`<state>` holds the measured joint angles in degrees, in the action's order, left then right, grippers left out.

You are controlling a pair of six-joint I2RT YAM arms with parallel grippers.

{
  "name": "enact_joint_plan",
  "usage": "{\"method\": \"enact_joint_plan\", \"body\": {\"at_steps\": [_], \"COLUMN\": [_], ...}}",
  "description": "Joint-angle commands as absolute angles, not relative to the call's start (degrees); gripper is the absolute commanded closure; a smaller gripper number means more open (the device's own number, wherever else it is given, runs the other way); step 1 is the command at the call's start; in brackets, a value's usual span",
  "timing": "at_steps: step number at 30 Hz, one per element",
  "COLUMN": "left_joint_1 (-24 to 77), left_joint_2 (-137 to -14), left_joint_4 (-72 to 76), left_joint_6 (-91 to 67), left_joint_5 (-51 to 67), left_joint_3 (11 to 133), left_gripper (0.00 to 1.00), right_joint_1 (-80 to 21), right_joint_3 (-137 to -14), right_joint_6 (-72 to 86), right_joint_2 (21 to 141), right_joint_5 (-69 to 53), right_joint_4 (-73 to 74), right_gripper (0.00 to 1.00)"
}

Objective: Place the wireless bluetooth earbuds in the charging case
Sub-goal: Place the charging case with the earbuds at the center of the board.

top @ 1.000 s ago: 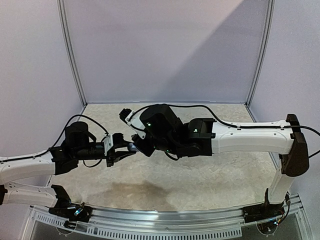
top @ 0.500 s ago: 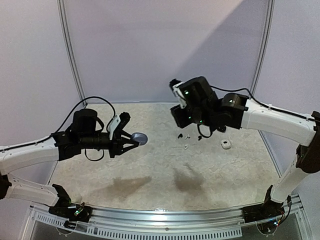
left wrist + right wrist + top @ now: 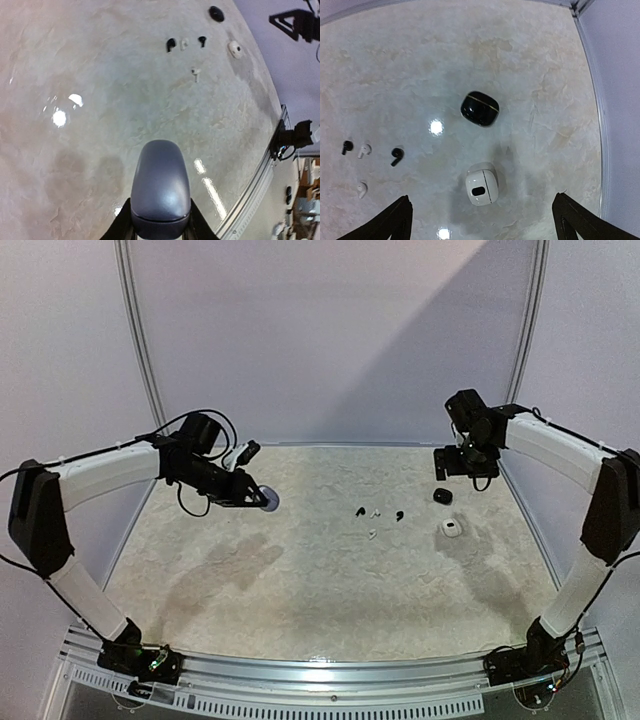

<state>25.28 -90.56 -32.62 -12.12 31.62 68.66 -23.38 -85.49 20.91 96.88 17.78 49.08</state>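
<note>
I will lower my left gripper, move it gently to the left in the top view and let go of the case, because bare tabletop is below, clear of the earbuds.
A blue-grey charging case (image 3: 160, 185), lid down, is clamped at its near end by my left gripper (image 3: 160, 216), which hangs above the left side of the table (image 3: 258, 500). Four tiny earbuds lie mid-table: a black one (image 3: 170, 44), a white one (image 3: 184, 43), another black (image 3: 201, 40) and a white one (image 3: 195, 74) nearer. The right wrist view also shows them, from a black earbud (image 3: 346, 147) to a white earbud (image 3: 362, 189). My right gripper (image 3: 484, 223) is wide open and empty, high over the back right (image 3: 456, 462).
A glossy black case (image 3: 480, 108) and a white case (image 3: 482, 188) lie shut on the marbled table (image 3: 320, 600) below my right gripper. White walls (image 3: 330, 340) enclose the back and sides. A metal rail (image 3: 320, 680) runs along the near edge.
Both grippers were together at mid-table. The right arm has swung up to the back right and its jaws have opened wide. The left arm has drawn back left with the case.
</note>
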Motion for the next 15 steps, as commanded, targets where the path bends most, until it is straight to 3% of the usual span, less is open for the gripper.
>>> {"method": "enact_joint_plan", "body": {"at_steps": [1, 6, 15], "left_joint_1": [19.4, 13.94, 7.35], "left_joint_2": [-99.31, -110.64, -117.16], "left_joint_4": [-40.3, -44.31, -35.69], "left_joint_6": [-17.83, -18.52, -21.86], "left_joint_5": [35.59, 39.34, 38.2], "left_joint_3": [72.15, 79.95, 79.76], "left_gripper": [1.0, 1.0, 1.0], "right_joint_1": [-21.34, -18.46, -17.6], "right_joint_3": [-82.41, -78.71, -77.86], "right_joint_6": [19.25, 15.72, 11.37], "right_joint_2": [100.67, 104.43, 110.84], "right_joint_5": [10.04, 5.55, 8.22], "right_joint_4": [51.16, 48.35, 46.59], "right_gripper": [0.02, 0.08, 0.1]}}
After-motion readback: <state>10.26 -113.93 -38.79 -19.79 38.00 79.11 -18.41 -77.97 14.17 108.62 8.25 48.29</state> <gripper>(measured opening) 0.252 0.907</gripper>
